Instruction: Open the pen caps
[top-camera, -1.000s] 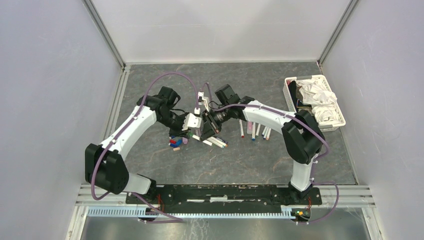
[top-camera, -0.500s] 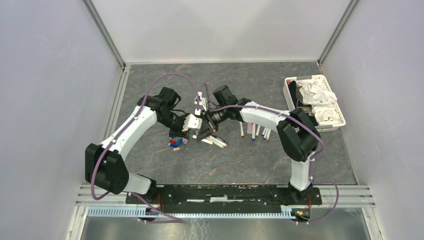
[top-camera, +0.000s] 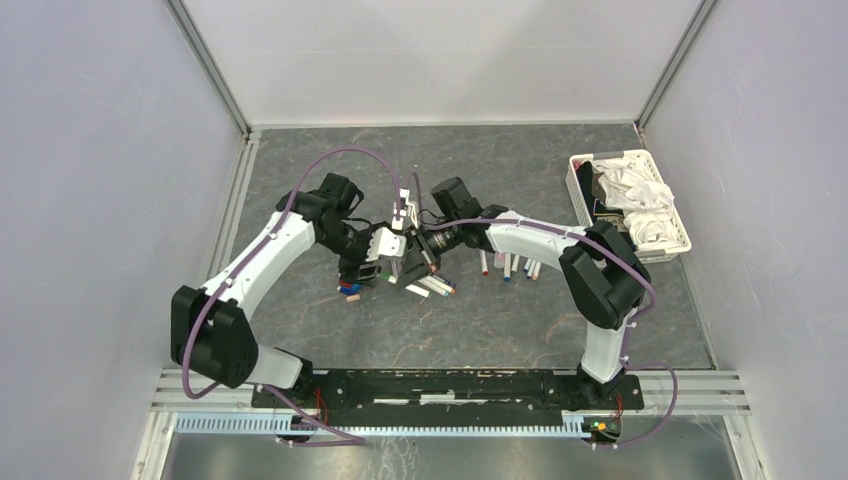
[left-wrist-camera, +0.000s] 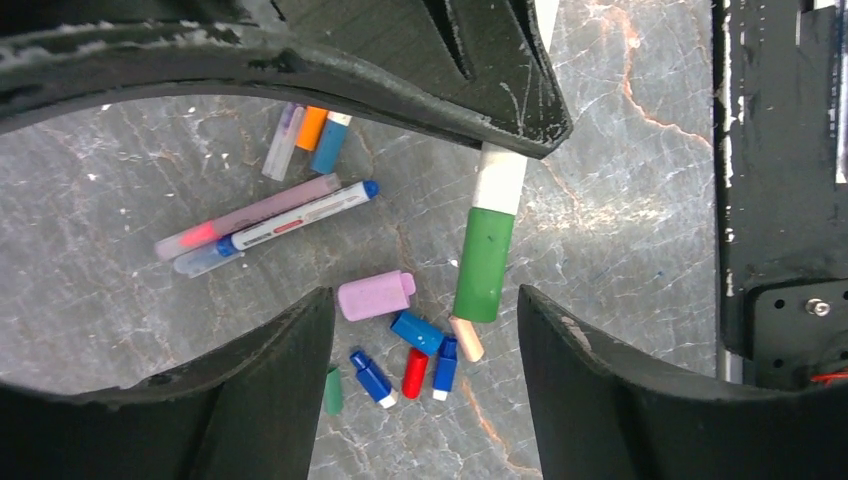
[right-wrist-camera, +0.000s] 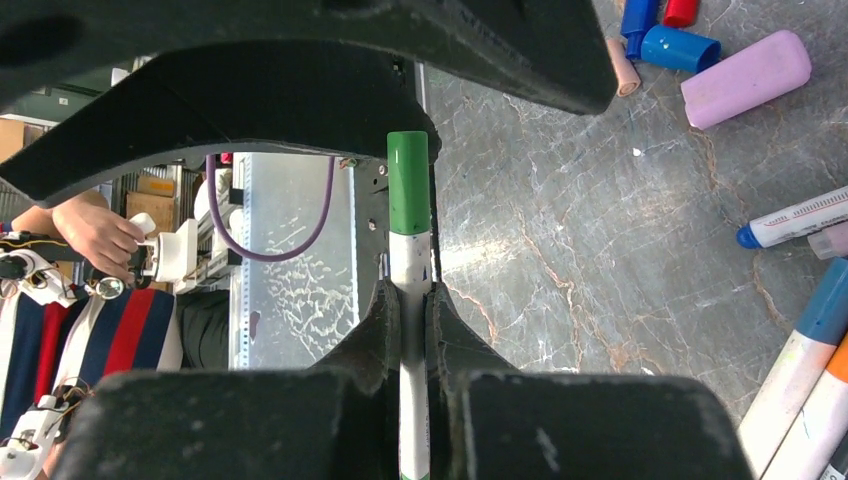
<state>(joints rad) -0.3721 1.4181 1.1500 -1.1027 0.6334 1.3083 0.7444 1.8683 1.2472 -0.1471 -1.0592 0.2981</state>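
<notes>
The white pen's green cap is still on, so my left gripper should next close on it and pull it off; only then should my right gripper move to the right in the top view, lower the pen's body to the bare tabletop (top-camera: 472, 264) beside the pen row and release it there.
My right gripper (right-wrist-camera: 414, 300) is shut on a white pen barrel (right-wrist-camera: 410, 262) that carries a green pen cap (right-wrist-camera: 408, 180). In the left wrist view that green pen cap (left-wrist-camera: 483, 262) points down between the spread fingers of my open left gripper (left-wrist-camera: 423, 300), nearer its right finger (left-wrist-camera: 600, 380), and I see no contact. On the table below lie loose pen caps: a pink one (left-wrist-camera: 374, 296), a red one (left-wrist-camera: 415, 372), blue ones (left-wrist-camera: 417, 331) and a green one (left-wrist-camera: 332, 391). From above, both grippers meet mid-table, left (top-camera: 385, 262) and right (top-camera: 420, 255).
Capped pens (top-camera: 435, 285) lie by the grippers and uncapped ones in a row further right (top-camera: 508, 265). A pink marker and a blue-tipped one (left-wrist-camera: 270, 215) rest right of the caps. A white basket (top-camera: 682, 235) of white cloth stands at the far right.
My left gripper has gone from nearly shut to open around the green cap. The right gripper has tightened on the pen barrel. Both grippers have shifted slightly right.
</notes>
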